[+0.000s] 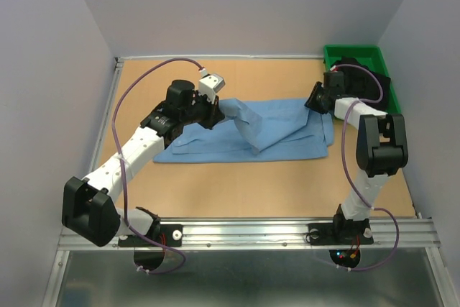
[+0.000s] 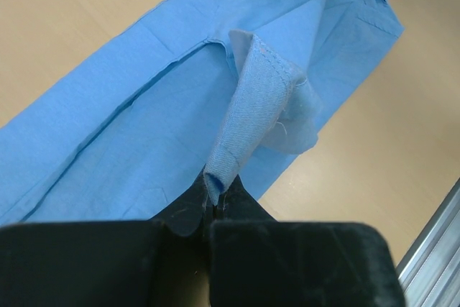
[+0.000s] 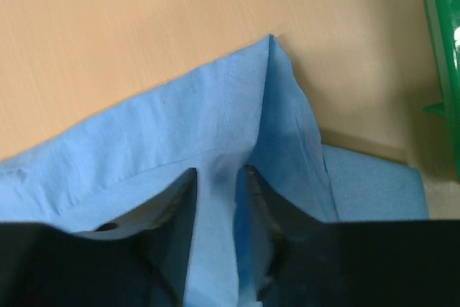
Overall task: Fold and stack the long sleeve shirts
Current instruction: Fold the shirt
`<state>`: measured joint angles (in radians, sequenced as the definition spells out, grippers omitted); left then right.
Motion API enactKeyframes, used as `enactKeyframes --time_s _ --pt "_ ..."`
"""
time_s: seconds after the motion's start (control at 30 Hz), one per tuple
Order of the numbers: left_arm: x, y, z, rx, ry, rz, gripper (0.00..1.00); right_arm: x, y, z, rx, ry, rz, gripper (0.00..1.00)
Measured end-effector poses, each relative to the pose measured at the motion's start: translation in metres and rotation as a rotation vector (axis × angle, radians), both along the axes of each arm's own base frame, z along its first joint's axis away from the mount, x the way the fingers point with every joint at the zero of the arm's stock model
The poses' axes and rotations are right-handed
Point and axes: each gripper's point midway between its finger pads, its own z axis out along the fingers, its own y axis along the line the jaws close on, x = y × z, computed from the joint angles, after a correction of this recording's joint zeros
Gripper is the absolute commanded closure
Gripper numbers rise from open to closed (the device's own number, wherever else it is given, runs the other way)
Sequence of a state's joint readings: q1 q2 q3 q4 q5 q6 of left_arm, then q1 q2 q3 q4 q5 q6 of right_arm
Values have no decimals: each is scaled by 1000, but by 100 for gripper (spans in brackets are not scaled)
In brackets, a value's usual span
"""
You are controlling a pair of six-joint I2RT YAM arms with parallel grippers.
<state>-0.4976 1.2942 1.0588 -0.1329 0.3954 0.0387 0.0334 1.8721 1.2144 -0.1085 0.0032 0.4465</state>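
Observation:
My left gripper is above the shirt's body and will next turn and go down slightly outward onto it near its far edge, because the sleeve cuff [image 2: 255, 106] still stands above the cloth.
One of the long sleeve shirts [image 1: 287, 138], light blue, lies partly folded across the middle of the table. My left gripper [image 1: 215, 109] is at its left end, shut on a sleeve cuff [image 2: 255, 106] that it holds lifted off the cloth; the cuff rises from between the closed fingertips of the left gripper [image 2: 212, 195]. My right gripper [image 1: 314, 98] is low at the shirt's far right corner. In the right wrist view the right gripper [image 3: 219, 177] has its jaws apart, with a raised ridge of the shirt [image 3: 144, 156] running between them.
A green bin [image 1: 352, 54] stands at the back right corner, just right of the right gripper, and its wall [image 3: 442, 48] shows in the right wrist view. A metal rail [image 2: 431, 242] runs along the table's left edge. White walls enclose the table.

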Motion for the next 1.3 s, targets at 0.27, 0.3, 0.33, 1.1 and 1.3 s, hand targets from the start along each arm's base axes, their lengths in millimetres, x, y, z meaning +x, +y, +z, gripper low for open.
enactKeyframes --time_s 0.27,0.3,0.33,1.1,1.3 --pt "13 -7 -6 4 44 20 100 -14 12 49 36 -54 82 26" --pt "15 -7 -7 -2 50 33 100 -15 16 66 48 -92 102 26" --pt "16 -6 -8 -4 59 46 100 -16 19 77 55 -116 113 26" --pt "68 40 -120 108 312 391 94 -109 120 72 138 -72 441 26" --pt "82 60 -117 153 292 455 79 -124 142 75 134 -80 509 26"
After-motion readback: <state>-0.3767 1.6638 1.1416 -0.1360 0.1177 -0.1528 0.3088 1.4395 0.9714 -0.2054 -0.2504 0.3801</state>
